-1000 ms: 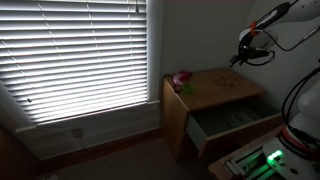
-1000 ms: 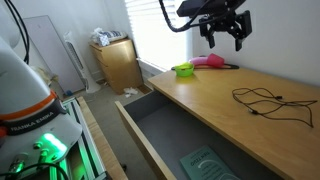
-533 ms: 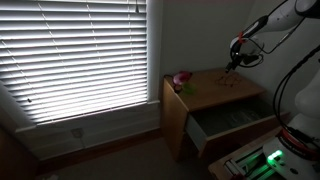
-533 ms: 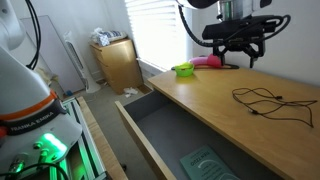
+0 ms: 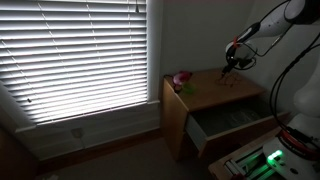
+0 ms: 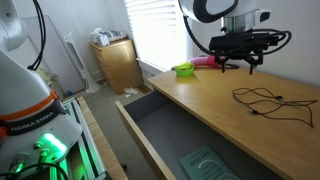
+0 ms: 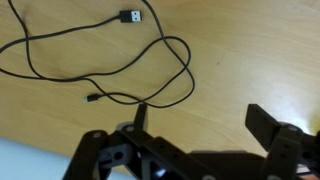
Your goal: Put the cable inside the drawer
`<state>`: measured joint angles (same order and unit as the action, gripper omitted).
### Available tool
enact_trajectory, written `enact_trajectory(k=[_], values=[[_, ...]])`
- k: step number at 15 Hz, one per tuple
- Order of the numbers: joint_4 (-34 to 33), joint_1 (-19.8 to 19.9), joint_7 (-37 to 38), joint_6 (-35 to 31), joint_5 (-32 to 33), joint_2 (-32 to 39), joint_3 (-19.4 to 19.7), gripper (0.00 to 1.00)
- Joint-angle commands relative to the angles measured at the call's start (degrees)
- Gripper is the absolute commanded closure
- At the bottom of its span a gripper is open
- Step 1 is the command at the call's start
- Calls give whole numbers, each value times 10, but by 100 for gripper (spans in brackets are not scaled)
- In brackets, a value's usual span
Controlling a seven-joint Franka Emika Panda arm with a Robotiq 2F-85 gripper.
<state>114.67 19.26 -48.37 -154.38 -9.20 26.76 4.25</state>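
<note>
The outer bend of the cable's loop (image 6: 236, 94) (image 7: 190, 77) sticks out onto bare wood and has room beside it. My gripper needs to go down onto it next with open fingers.
The cable (image 6: 266, 100) is a thin cord lying in a loose tangle on the wooden cabinet top. It looks dark in the wrist view (image 7: 150, 62), with a USB plug at one end, and shows faintly in an exterior view (image 5: 228, 80). The drawer (image 6: 165, 128) stands pulled open below the top, with a greenish-grey inside, and shows in both exterior views (image 5: 236, 119). My gripper (image 6: 237, 64) hovers open and empty above the top, just left of the cable (image 5: 232, 63). In the wrist view its fingers (image 7: 200, 118) straddle bare wood beside the cable's loops.
A pink object (image 6: 210, 61) and a green bowl (image 6: 183, 69) sit at the far end of the cabinet top. A small wooden cabinet (image 6: 119, 63) stands by the bright window blinds (image 5: 80, 55). A green pad (image 6: 203, 162) lies in the drawer.
My gripper has come down from high above the cabinet top and moved closer to the cable. It stays open. The cable has not moved.
</note>
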Motion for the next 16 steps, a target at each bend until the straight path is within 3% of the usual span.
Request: enact_trajectory(k=[1,16], values=[[0,12,10,0,13,-2,-12,0],[-116,38,-2,9,62,160,-30,0]])
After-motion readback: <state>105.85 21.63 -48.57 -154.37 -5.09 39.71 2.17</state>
